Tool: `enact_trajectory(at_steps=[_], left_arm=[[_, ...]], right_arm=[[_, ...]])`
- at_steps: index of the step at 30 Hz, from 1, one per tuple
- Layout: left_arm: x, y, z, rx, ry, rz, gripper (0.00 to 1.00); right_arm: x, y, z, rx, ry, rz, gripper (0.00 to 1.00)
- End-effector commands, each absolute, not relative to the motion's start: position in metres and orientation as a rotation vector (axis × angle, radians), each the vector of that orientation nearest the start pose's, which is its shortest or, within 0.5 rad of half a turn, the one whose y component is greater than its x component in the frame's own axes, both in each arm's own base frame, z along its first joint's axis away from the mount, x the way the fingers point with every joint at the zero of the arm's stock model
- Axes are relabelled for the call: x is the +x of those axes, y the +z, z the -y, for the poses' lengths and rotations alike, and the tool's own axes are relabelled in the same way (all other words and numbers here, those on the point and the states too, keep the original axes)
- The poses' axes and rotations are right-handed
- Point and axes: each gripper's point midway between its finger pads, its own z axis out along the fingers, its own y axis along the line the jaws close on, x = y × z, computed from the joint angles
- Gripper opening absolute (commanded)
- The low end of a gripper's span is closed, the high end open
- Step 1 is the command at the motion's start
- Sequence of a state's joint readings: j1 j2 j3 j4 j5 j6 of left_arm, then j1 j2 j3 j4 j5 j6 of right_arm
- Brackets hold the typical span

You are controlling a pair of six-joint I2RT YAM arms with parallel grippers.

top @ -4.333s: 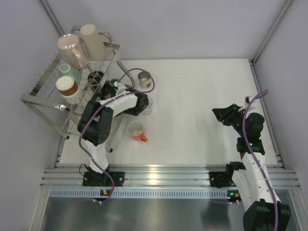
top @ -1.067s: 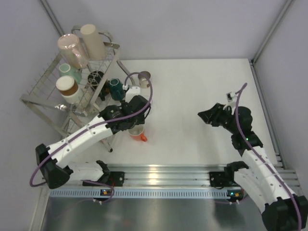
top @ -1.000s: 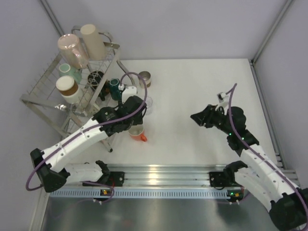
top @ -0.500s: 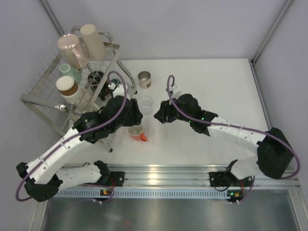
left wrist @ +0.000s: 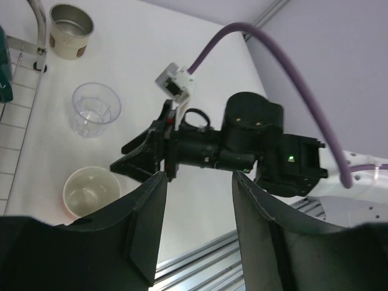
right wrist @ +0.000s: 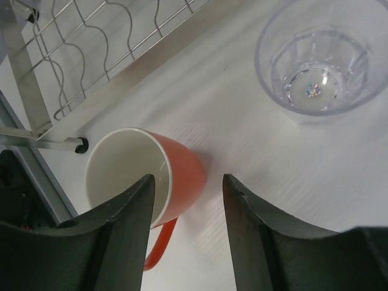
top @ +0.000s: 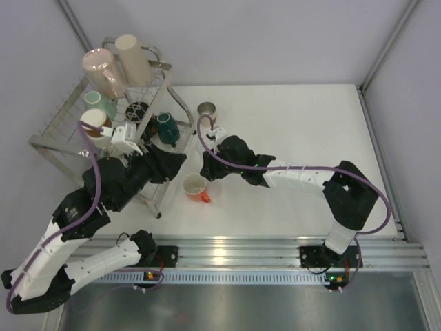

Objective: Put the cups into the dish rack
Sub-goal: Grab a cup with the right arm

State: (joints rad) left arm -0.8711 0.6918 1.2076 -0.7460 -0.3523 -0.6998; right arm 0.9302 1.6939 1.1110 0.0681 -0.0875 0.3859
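The edge of the mug's rim away from the rack is below my right gripper, and the foot of the rack crowds the mug's other side. My right gripper should lower its fingers astride that edge.
The white mug with orange outside and handle (top: 195, 185) stands upright on the table beside the dish rack (top: 65, 121). My right gripper (top: 206, 169) hovers open just above it; in the right wrist view the mug (right wrist: 182, 173) sits low left between the spread fingers of the right gripper (right wrist: 188, 194), untouched. A clear glass (right wrist: 320, 57) and a steel cup (top: 207, 110) stand further back. My left gripper (top: 176, 161) is open and empty by the rack's corner, looking at the right arm (left wrist: 242, 142). In the top view the arm hides the glass.
The rack holds a pink cup (top: 103, 70), a beige cup (top: 132, 58), a teal cup (top: 100, 103), a brown-banded cup (top: 96, 125) and a dark teal mug (top: 166, 126). Rack wires (right wrist: 115, 42) and a rack foot (right wrist: 79, 144) lie close to the orange mug.
The right arm swung left across the table until its open gripper came over the orange mug. The left arm pulled back from the cups toward the rack.
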Motion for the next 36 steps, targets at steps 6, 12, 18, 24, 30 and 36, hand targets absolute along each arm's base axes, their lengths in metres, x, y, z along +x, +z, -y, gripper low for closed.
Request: enact_trajectory(at_steps=[6, 12, 18, 24, 30, 36], left_arm=[[0.174, 0.396, 0.181, -0.003, -0.940, -1.778, 0.53], [0.174, 0.399, 0.180, -0.017, -0.948, -1.766, 0.53], [0.176, 0.396, 0.177, -0.010, -0.913, -1.765, 0.54], [0.175, 0.398, 0.182, 0.022, -0.925, -1.768, 0.54], [0.175, 0.395, 0.184, 0.029, -0.924, -1.776, 0.54], [0.184, 0.375, 0.198, 0.082, -0.883, -1.839, 0.54]], right_arm=[[0.260, 0.134, -0.438, -0.717, 0.796, -2.092, 0.48], [0.252, 0.119, -0.437, -0.724, 0.794, -2.121, 0.44], [0.249, 0.111, -0.439, -0.689, 0.815, -2.147, 0.32], [0.246, 0.101, -0.442, -0.651, 0.844, -2.180, 0.26], [0.244, 0.094, -0.437, -0.628, 0.835, -2.204, 0.00], [0.249, 0.118, -0.399, -0.492, 0.815, -2.166, 0.00]])
